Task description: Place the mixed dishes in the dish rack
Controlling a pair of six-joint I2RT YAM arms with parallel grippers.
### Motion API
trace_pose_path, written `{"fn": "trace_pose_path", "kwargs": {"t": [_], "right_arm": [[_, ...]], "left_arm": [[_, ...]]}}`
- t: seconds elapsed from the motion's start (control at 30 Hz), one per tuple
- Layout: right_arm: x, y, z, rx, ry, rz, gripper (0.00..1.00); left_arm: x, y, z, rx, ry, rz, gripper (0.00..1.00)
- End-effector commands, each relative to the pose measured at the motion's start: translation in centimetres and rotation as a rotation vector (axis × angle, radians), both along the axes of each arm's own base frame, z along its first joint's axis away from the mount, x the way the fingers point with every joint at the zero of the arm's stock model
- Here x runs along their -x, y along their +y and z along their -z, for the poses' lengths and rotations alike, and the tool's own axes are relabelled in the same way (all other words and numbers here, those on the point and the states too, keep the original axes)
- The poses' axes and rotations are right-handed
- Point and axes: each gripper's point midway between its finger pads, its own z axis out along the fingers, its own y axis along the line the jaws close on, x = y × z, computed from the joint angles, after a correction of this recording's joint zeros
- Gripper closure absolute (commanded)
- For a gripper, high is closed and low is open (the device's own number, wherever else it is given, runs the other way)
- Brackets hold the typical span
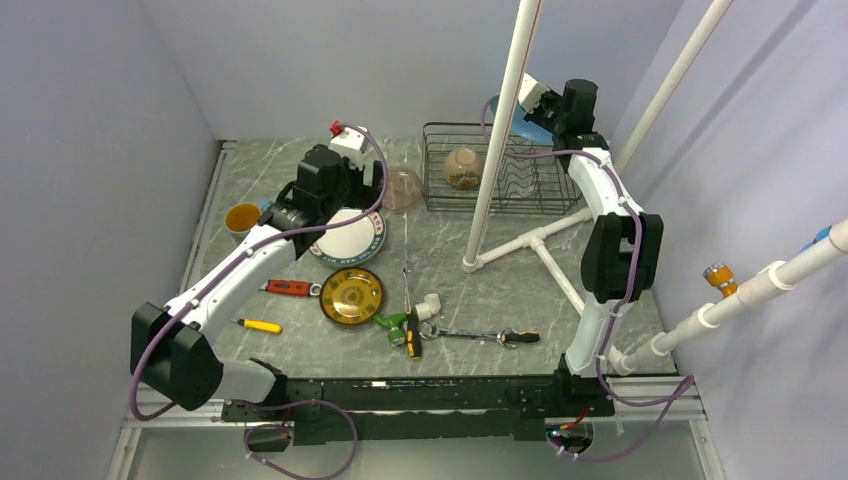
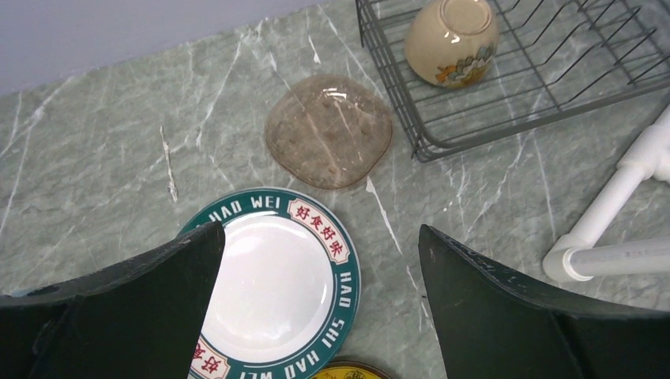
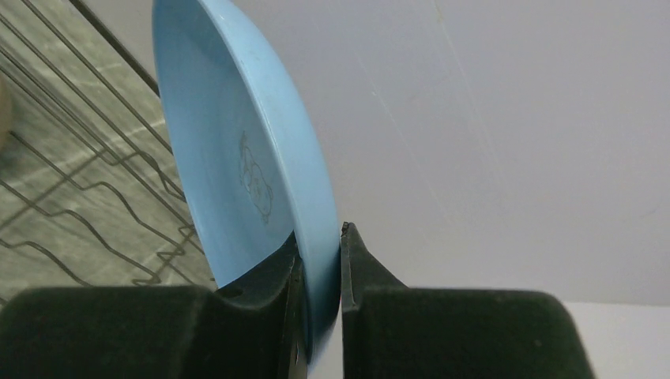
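Observation:
I should next lower the light-blue plate with my right gripper, down and to the left in the top view, and release it, since the rack's empty far slot lies that way.
My right gripper is shut on the rim of the light-blue plate and holds it on edge above the far right end of the black wire dish rack. The whitish bowl lies in the rack's left end. My left gripper is open and empty, hovering over the white plate with the dark green rim. The dark yellow-centred plate lies nearer the front. The orange-yellow mug stands at the left.
A brownish see-through bowl lies upside down between the white plate and the rack. A white pipe frame stands in front of the rack. Screwdrivers and wrenches with red, yellow and green handles lie near the front.

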Motion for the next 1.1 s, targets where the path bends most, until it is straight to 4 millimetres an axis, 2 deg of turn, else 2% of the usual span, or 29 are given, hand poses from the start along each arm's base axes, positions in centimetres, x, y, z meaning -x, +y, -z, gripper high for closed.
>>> {"fn": "trace_pose_path", "kwargs": {"t": [0.0, 0.27, 0.4, 0.87, 0.9, 1.0, 1.07], "right_arm": [[-1.1, 0.7, -5.0, 0.184, -0.163, -0.091, 1.00], [-2.3, 1.5, -2.3, 0.369, -0.159, -0.182, 1.00], [-2.7, 1.8, -0.2, 0.435, -0.098, -0.235, 1.00], [-3.3, 3.4, 3.6, 0.551, -0.029, -0.408, 1.00], [-3.2, 3.4, 3.6, 0.552, -0.031, -0.413, 0.99], [-3.3, 3.5, 3.9, 0.560, -0.029, -0.423, 0.78], [-3.5, 3.5, 4.2, 0.555, -0.029, -0.418, 0.70]], "left_arm": [[-0.5, -0.3, 0.4, -0.025, 0.010, 0.002, 0.02], [-0.5, -0.8, 1.2, -0.035, 0.033, 0.015, 0.03], [-0.6, -0.6, 1.3, -0.049, 0.031, 0.009, 0.03], [-0.6, -0.5, 2.0, -0.075, 0.032, 0.004, 0.04], [-0.6, -0.6, 2.0, -0.075, 0.032, 0.006, 0.04], [-0.6, -0.6, 2.0, -0.075, 0.033, 0.006, 0.04], [-0.6, -0.6, 2.0, -0.076, 0.033, 0.007, 0.04]]}}
